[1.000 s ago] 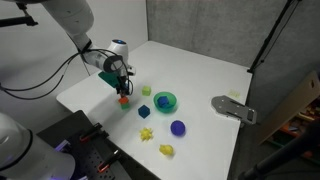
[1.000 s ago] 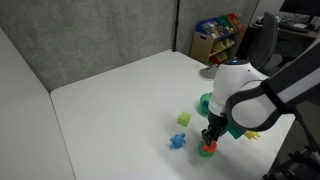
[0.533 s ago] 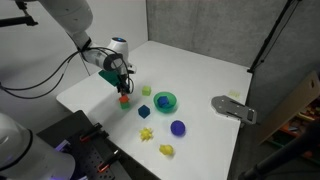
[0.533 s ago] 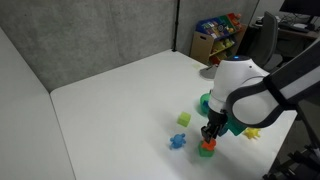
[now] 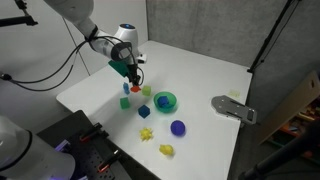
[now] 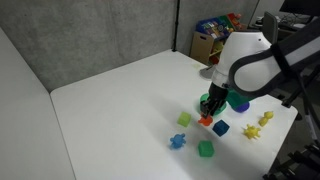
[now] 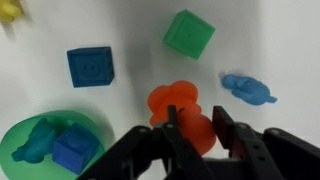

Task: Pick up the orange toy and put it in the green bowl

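Next, my gripper carries the orange toy (image 5: pixel 134 88), hanging above the table beside the green bowl, toward the left in the wrist view, over the bowl's opening.
My gripper (image 7: pixel 195 118) is shut on the orange toy (image 7: pixel 178 108) and holds it above the table. It shows in both exterior views (image 5: pixel 133 80) (image 6: pixel 207 110), with the toy (image 5: pixel 134 88) (image 6: pixel 205 121) hanging below the fingers. The green bowl (image 5: pixel 172 106) (image 6: pixel 241 103) stands a short way off, and the arm partly hides it in one exterior view. In the wrist view the bowl (image 7: pixel 30 128) is at the lower left with blue toys inside.
On the white table around the gripper lie a green cube (image 5: pixel 125 102) (image 6: pixel 205 149), a light green cube (image 5: pixel 146 90) (image 7: pixel 188 33), a blue cube (image 5: pixel 144 111) (image 7: pixel 90 66), a light blue toy (image 6: pixel 177 141) (image 7: pixel 248 87), a dark blue ball (image 5: pixel 178 127) and yellow toys (image 5: pixel 146 133) (image 5: pixel 166 150).
The gripper has risen with the orange toy and moved toward the bowl. The green cube that was under the toy stays on the table.
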`<state>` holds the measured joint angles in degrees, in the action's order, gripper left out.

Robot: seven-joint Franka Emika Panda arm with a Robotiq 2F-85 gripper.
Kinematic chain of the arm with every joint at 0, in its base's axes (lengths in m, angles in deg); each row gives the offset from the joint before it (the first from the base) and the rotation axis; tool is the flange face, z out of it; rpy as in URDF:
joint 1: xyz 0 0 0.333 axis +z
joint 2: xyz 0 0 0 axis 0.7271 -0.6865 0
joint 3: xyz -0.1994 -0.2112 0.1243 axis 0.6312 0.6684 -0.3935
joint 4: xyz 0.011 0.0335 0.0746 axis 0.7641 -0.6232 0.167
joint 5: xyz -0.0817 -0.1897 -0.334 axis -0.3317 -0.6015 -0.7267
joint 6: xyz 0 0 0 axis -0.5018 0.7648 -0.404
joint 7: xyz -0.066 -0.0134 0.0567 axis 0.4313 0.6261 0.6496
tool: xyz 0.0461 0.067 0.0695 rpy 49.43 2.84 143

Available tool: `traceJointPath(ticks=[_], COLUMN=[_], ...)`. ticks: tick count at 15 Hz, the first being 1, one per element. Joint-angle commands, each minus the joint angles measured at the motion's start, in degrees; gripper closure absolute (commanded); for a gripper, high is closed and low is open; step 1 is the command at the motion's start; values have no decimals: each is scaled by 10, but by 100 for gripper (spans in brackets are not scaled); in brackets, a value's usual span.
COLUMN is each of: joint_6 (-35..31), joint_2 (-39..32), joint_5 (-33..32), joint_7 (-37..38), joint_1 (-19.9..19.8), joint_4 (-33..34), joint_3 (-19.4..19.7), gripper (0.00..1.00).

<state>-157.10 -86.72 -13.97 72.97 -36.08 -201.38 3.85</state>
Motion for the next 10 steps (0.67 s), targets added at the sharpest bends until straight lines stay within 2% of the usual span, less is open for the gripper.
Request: traceJointPath(ticks=[1, 10], joint_6=[31, 23], joint_2=[-3, -84], joint_5=[-7, -21], joint_7=[14, 37], joint_1=[-19, -64], joint_4=[46, 136], joint_3=[23, 102], gripper=[85, 85])
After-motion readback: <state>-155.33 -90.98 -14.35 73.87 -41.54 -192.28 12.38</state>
